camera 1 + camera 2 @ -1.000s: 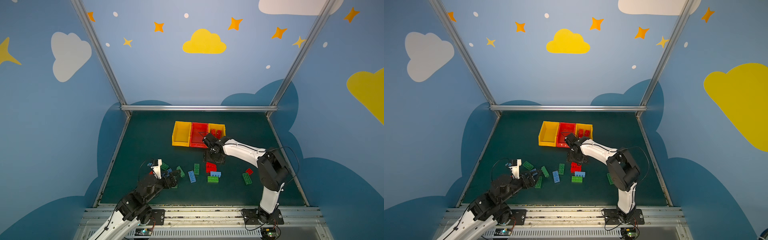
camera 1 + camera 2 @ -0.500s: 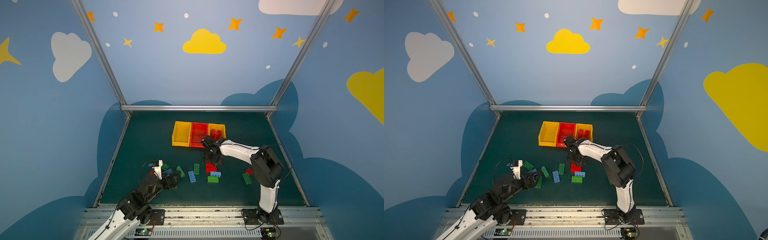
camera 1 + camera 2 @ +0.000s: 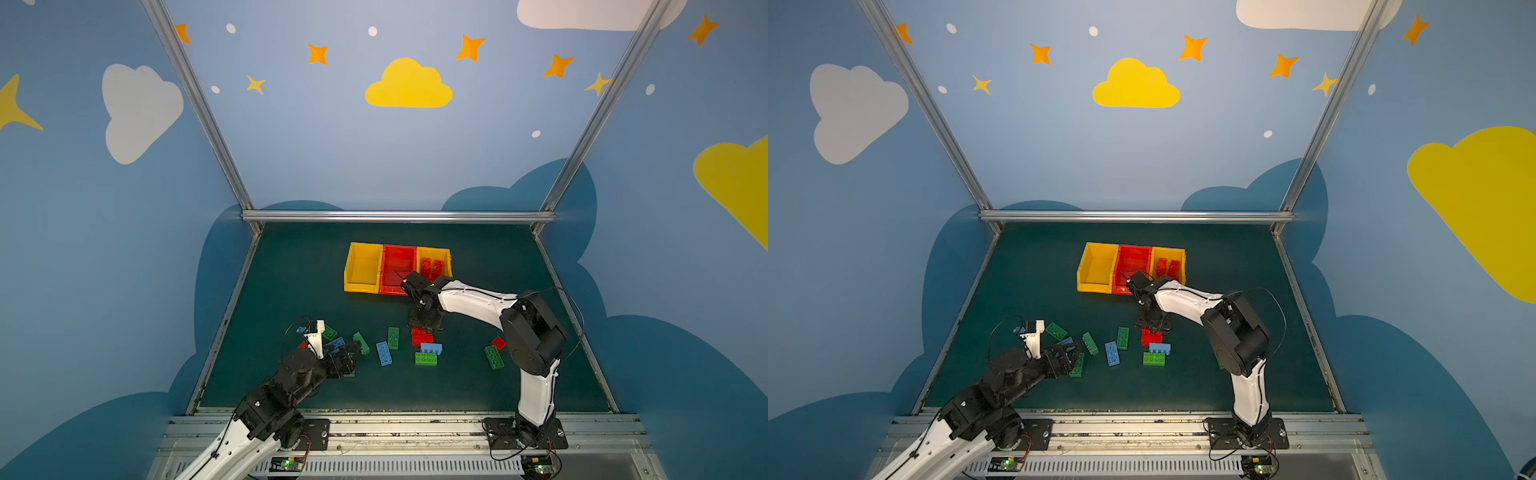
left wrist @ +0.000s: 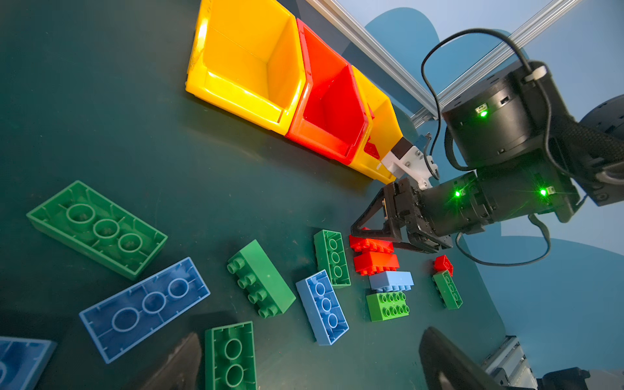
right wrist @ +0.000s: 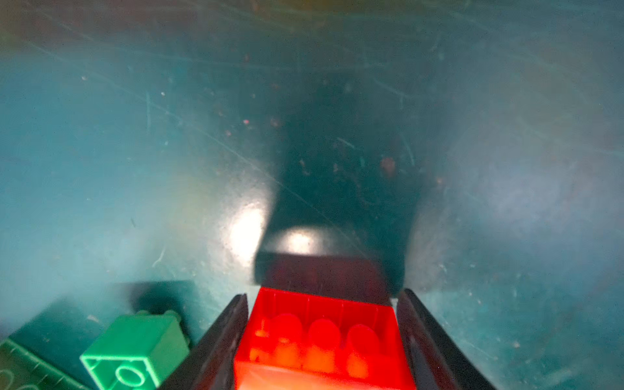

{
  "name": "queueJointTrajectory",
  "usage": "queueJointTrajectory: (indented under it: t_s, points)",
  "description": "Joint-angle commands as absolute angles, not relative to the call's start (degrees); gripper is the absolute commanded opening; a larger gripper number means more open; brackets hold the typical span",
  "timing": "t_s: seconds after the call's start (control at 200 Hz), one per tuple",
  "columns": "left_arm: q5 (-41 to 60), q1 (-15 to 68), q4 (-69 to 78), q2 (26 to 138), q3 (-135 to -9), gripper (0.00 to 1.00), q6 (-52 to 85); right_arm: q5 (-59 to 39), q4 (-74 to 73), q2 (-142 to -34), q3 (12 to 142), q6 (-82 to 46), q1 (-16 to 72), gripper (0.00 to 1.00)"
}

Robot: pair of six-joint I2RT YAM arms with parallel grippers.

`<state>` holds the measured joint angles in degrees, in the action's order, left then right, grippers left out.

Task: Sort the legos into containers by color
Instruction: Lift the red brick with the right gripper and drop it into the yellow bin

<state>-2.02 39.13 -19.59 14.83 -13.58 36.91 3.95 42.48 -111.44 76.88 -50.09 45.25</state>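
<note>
I should lift the red lego with my right gripper and move outward over the yellow bin (image 3: 433,269) to let it go, because matching red legos are already inside.
Three containers stand in a row at the back: a yellow bin (image 3: 360,286), a red bin (image 3: 390,290) and a yellow bin (image 3: 434,250) that holds two red legos (image 3: 431,268). Red, green and light blue legos lie scattered on the mat in front. My right gripper (image 3: 424,328) points down with its fingers pressed on both sides of a red lego (image 5: 322,337) that rests on the mat, next to a second red lego (image 4: 375,262). At the left, my left gripper (image 3: 351,359) hangs open and low over a green lego (image 4: 231,354) lying studs down.
Near the right gripper lie a green lego (image 3: 393,337), a light blue one (image 3: 431,348) and a green one (image 3: 426,358). Further right are a green lego (image 3: 493,357) and a small red one (image 3: 498,342). Blue and green legos (image 4: 145,307) crowd round the left gripper.
My right gripper has come down from beside the bins onto the red lego and its fingers have closed in on it. The left arm has barely moved.
</note>
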Motion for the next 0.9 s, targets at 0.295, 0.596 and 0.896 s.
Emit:
queueJointTrajectory:
  t_s: [0.295,0.596,0.896]
  points:
    - [-2.99,39.20,-16.78,19.12,-14.21,1.00,36.56,9.20,50.47,-110.39,87.39,-43.48,43.00,0.47]
    - [-3.07,39.24,-6.17,33.75,-18.08,1.00,34.55,7.61,53.07,-115.60,100.86,-34.86,33.49,0.48]
    - [-2.97,39.20,-1.05,51.83,-27.61,1.00,33.02,1.92,55.52,-128.12,118.88,-27.27,27.31,0.74]
